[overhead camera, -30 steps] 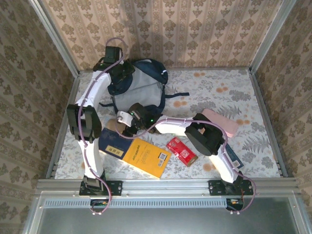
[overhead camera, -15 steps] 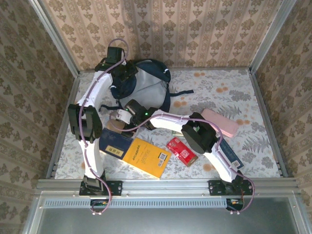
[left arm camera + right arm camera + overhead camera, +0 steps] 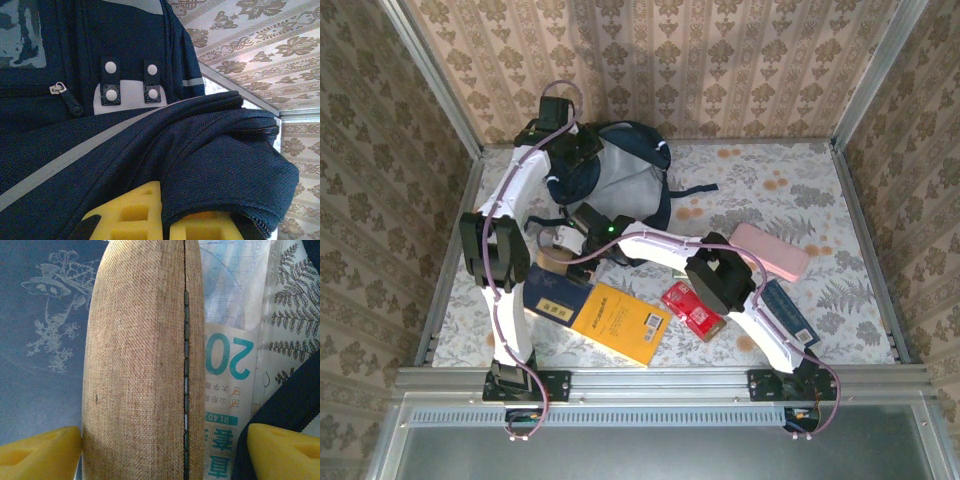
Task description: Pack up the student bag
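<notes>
The robot will keep its right gripper astride the tan burlap zip pouch (image 3: 140, 365) and close the gripper's fingers on both long sides of the pouch.
The student bag (image 3: 620, 185), navy with a pale grey panel, lies at the back left of the table. My left gripper (image 3: 575, 150) is at its top, and in the left wrist view my left gripper (image 3: 167, 220) is shut on a fold of the bag's navy fabric (image 3: 210, 160). My right gripper (image 3: 562, 244) hangs just in front of the bag's near left corner. In the right wrist view my right gripper (image 3: 162, 447) is open astride a tan burlap glasses case (image 3: 140, 365). One finger (image 3: 40, 452) touches the pouch; the other stands apart in front of a dark strap (image 3: 285, 400).
Under the pouch lie a dark blue book (image 3: 45, 340) and a clear plastic packet (image 3: 227, 390) of rulers. A yellow book (image 3: 615, 320), a red packet (image 3: 692, 310), a pink case (image 3: 770, 250) and a blue flat item (image 3: 788, 312) lie on the near table. Walls close in on three sides.
My right arm has swung left and farther back, bringing its gripper over the pouch by the bag. My left gripper has moved the bag's top slightly to the right.
</notes>
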Tool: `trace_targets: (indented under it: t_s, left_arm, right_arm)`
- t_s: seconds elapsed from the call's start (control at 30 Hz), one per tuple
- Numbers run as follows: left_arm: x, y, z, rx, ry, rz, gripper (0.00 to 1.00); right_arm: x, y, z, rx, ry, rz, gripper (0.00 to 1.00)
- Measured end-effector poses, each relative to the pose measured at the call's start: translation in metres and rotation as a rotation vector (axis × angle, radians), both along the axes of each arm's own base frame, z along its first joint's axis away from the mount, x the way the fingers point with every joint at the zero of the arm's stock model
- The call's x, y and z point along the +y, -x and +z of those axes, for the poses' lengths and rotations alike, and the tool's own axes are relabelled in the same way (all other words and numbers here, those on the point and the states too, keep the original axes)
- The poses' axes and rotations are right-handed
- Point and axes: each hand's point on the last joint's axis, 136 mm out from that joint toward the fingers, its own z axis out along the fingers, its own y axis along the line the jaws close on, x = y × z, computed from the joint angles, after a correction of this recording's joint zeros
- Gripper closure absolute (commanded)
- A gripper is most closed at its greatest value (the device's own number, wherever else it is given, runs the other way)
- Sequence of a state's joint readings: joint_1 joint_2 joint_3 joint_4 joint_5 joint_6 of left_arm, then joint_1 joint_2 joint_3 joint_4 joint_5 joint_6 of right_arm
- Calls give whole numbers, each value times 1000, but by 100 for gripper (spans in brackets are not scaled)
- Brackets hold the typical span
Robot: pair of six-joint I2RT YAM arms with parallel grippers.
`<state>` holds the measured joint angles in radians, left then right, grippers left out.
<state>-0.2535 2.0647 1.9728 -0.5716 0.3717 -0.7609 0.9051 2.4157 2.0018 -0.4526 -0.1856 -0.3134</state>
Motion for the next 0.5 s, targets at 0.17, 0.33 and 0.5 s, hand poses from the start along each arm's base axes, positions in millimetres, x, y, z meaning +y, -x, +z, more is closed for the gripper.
trace_targets:
  t_s: [0.17, 0.33, 0.5]
  left_arm:
    - [0, 0, 0, 3, 6, -1, 100]
    - [-1, 0, 1, 1, 9, -3, 100]
    - [-1, -1, 0, -1, 10, -3, 100]
  right_arm:
    - [1, 0, 0, 0, -6, -2, 35]
    - [2, 1, 9, -9, -37, -6, 61]
    - [0, 9, 19, -19, -69, -9, 66]
